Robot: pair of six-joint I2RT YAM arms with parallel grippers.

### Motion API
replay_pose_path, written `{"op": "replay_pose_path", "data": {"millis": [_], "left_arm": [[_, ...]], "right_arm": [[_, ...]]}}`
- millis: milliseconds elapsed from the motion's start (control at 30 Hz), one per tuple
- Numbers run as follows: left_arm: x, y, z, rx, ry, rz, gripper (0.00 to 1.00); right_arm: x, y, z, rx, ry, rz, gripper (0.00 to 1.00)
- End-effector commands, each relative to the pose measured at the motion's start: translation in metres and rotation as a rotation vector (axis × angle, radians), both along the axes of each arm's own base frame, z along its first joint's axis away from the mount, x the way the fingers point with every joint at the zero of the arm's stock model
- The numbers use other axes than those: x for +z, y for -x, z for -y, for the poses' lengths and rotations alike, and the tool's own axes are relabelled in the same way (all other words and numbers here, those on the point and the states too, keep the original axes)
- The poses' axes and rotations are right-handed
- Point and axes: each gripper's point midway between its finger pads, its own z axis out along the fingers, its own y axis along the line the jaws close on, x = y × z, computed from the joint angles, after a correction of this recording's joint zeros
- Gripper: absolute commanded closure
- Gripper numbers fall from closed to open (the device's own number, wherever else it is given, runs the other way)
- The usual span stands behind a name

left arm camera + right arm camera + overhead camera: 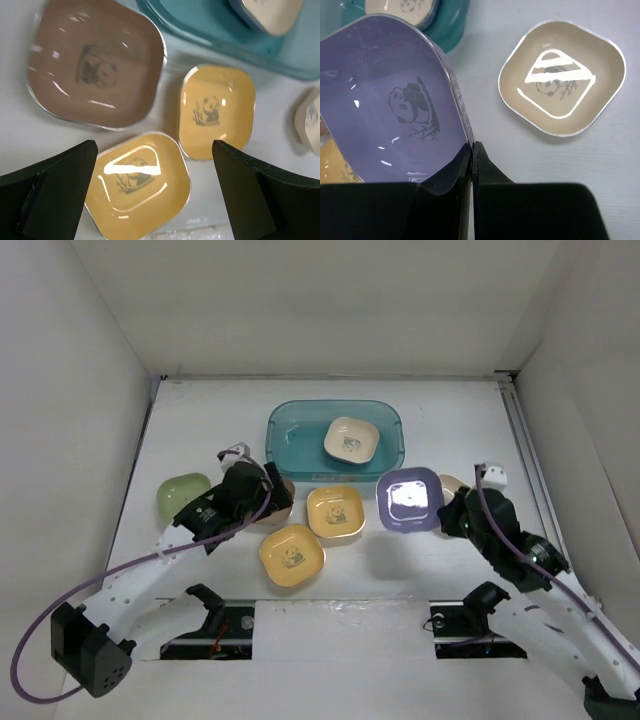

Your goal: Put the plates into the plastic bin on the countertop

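Observation:
My right gripper holds the purple plate, and the bin's cream plate (402, 9) is outward of it, to its left in the top view. I should carry the purple plate over the cream one, lower it and let go.
The teal plastic bin (290, 430) stands at the back centre with one cream plate (351, 440) inside. My right gripper (472, 147) is shut on the rim of a purple plate (395, 110) and holds it tilted above the countertop (470, 420), in front of the bin's right end (410, 499). A beige plate (562, 77) lies on the countertop beside it. My left gripper (152, 150) is open and empty above a yellow-orange plate (137, 185). A second yellow-orange plate (217, 110) and a brown plate (95, 65) lie just beyond it.
A pale green plate (183, 495) lies at the left near the wall. White walls enclose the countertop on three sides. The bin's near rim (210, 40) is close behind the brown and yellow-orange plates.

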Motion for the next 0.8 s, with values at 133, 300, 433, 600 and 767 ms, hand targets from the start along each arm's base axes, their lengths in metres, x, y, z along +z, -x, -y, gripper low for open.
{"op": "replay_pose_path", "data": {"millis": [133, 300, 433, 600, 767], "left_arm": [[-0.022, 0.063, 0.043, 0.005, -0.004, -0.136, 0.0], [-0.031, 0.099, 0.05, 0.07, 0.055, -0.193, 0.0], [-0.044, 0.117, 0.048, 0.089, 0.039, -0.234, 0.0], [-0.077, 0.126, 0.035, 0.14, 0.004, -0.29, 0.0], [-0.092, 0.131, 0.023, 0.193, 0.006, -0.307, 0.04]], "right_arm": [[0.056, -0.1, -0.048, 0.024, 0.069, 0.083, 1.0], [0.069, -0.175, -0.082, -0.044, 0.002, 0.105, 1.0], [0.044, -0.21, -0.095, -0.116, -0.026, 0.006, 1.0], [0.015, -0.245, -0.102, -0.172, -0.082, -0.085, 1.0], [-0.009, -0.261, -0.103, -0.179, -0.118, -0.135, 0.89]]}}
